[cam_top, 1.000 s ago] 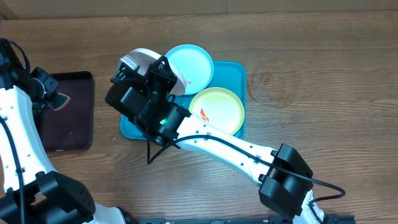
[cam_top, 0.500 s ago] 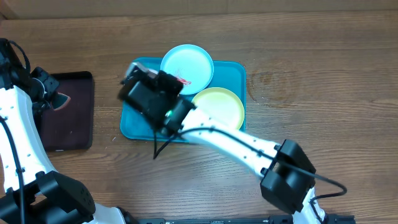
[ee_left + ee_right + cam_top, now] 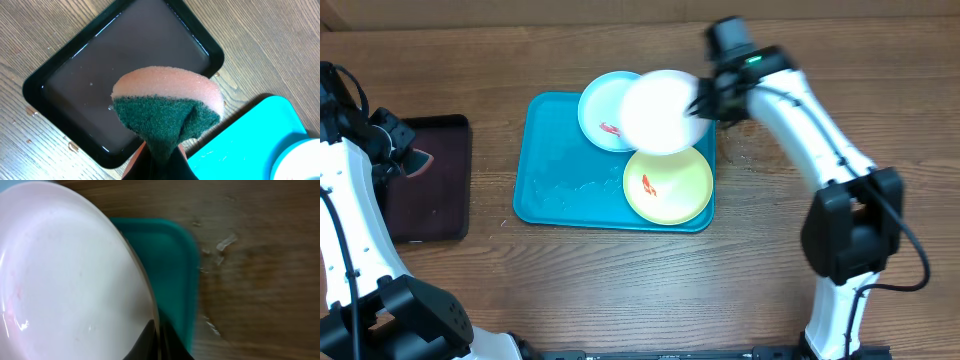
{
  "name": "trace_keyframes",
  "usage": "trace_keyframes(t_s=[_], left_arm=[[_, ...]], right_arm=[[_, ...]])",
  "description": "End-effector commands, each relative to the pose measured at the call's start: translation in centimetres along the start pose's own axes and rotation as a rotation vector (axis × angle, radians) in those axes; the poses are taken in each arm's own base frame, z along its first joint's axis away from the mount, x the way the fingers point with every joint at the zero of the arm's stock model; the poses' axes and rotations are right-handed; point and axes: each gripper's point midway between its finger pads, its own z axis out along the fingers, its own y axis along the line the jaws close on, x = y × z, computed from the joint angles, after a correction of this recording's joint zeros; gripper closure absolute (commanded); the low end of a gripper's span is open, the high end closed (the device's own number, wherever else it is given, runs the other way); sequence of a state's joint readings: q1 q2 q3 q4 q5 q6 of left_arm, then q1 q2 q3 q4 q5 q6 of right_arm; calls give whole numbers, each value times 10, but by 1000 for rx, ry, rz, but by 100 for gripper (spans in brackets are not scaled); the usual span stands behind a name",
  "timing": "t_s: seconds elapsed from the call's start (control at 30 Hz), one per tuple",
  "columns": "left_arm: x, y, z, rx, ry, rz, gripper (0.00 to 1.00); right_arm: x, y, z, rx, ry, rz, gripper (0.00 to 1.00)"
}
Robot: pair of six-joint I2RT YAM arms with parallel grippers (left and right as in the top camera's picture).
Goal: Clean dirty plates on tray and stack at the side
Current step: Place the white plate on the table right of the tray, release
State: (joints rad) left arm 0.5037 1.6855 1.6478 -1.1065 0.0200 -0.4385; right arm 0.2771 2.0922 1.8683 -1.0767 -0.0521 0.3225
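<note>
The right gripper carries the plate down to the empty wood next and releases it there. That wood lies below the gripper and to its right in the overhead view.
My right gripper (image 3: pixel 703 103) is shut on the rim of the white plate (image 3: pixel 662 110) and holds it in the air over the right end of the turquoise tray (image 3: pixel 560 180); in the right wrist view the plate (image 3: pixel 65 275) fills the left side, pinched at its edge (image 3: pixel 159 340). The light blue plate (image 3: pixel 602 112) with a red smear and the yellow-green plate (image 3: pixel 670 185) with a red smear lie on the tray. My left gripper (image 3: pixel 405 160) is shut on a pink and green sponge (image 3: pixel 167 107) above the dark tray (image 3: pixel 100 75).
The dark maroon-black tray (image 3: pixel 425 180) sits left of the turquoise tray and holds a film of water. Water drops lie on the turquoise tray's left half and on the wood at the tray's right (image 3: pixel 222 245). Bare wooden table lies right of the tray.
My right arm has swung from the tray's left end across to its right side, carrying the white plate. The left arm and sponge have not moved.
</note>
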Motion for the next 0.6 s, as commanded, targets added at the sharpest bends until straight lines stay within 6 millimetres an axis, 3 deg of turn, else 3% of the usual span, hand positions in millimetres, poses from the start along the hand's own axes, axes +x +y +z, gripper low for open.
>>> trace_keyframes(t_s=[0.0,0.13,0.37,0.57], left_arm=[[0,-5,1,11,0,23,95],[1,-4,3,9,6,23,96],[3,-3,7,5,13,22,96],[2,-4,7,6,12,22,96]], right_arm=[[-2,-32,-9,-26,41,119,96],[-4,-88,-12,36,65,215,96],[4,-156,-2,119,82,341,96],[16,-191,13,152,88,403,96]])
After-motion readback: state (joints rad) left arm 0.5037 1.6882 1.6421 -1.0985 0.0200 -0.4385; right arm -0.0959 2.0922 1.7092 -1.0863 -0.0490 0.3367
